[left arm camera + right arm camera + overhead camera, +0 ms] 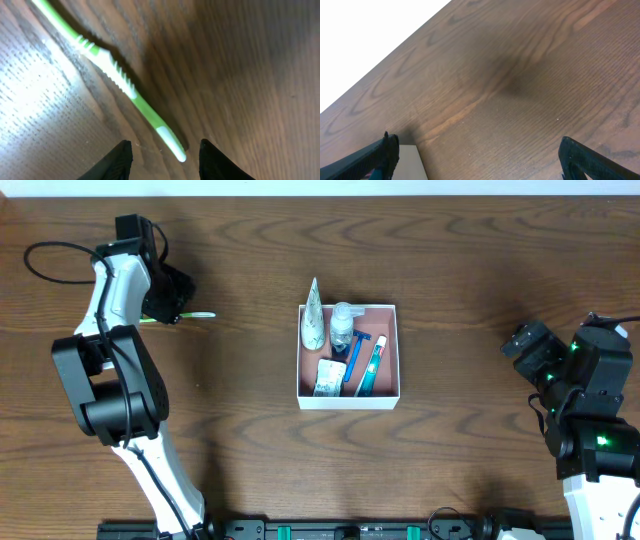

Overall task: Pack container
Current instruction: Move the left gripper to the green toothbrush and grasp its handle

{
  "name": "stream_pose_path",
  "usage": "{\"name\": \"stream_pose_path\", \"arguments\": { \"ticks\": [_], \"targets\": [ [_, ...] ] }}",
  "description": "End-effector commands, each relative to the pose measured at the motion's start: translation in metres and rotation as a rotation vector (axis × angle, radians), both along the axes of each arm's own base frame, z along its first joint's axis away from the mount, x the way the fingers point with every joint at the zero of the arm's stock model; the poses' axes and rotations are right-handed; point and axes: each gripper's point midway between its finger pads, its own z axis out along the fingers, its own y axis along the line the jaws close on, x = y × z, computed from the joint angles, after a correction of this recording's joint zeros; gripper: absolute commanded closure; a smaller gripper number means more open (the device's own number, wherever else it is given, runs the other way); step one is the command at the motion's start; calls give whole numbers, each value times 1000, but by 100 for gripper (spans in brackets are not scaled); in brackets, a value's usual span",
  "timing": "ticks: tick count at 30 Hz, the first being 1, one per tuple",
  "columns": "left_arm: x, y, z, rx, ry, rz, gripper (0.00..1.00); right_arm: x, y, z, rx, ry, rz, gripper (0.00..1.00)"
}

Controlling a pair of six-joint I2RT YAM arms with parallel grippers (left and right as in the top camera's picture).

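Next, my left gripper needs to lower to the green handle of the toothbrush [197,315], between its ribbed grip and its white end.
The container [348,396] is a square white box with a pinkish floor in the middle of the table. It holds a white tube [313,320], a small bottle [343,323], a blue razor [357,350], a toothpaste tube [372,368] and a packet [328,378]. A green and white toothbrush [197,315] lies on the table at the far left. In the left wrist view the toothbrush [117,80] runs diagonally, its handle end between the open fingers of my left gripper [165,157], just above the table. My right gripper [477,155] is open and empty at the right side [530,350].
A corner of the container [410,162] shows at the bottom left of the right wrist view. A black cable [55,260] loops at the far left by the left arm. Bare wooden table lies between the container and both arms.
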Motion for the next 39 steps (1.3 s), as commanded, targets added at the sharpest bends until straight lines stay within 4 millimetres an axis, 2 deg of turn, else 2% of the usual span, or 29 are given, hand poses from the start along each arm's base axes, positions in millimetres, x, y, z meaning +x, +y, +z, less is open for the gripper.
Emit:
{"name": "stream_pose_path", "arguments": {
  "ticks": [1, 9, 17, 22, 25, 35, 39],
  "targets": [
    [-4, 2, -17, -9, 35, 17, 56, 0, -3, 1, 1, -2, -17, 1],
    [-8, 2, -40, -23, 86, 40, 56, 0, -3, 1, 1, -1, -17, 1],
    [-12, 9, -42, -26, 95, 57, 56, 0, -3, 1, 0, -1, -17, 1],
    [-28, 10, -48, -40, 164, 57, 57, 0, -3, 1, 1, -1, -17, 1],
    [-37, 8, -52, -41, 200, 14, 69, 0, -3, 1, 1, -1, -17, 1],
    [-48, 6, -52, -32, 230, -156, 87, 0, -3, 1, 1, -1, -17, 1],
    [-61, 13, -52, 14, 287, -183, 93, 0, -3, 1, 1, 0, -16, 1]
  ]
}}
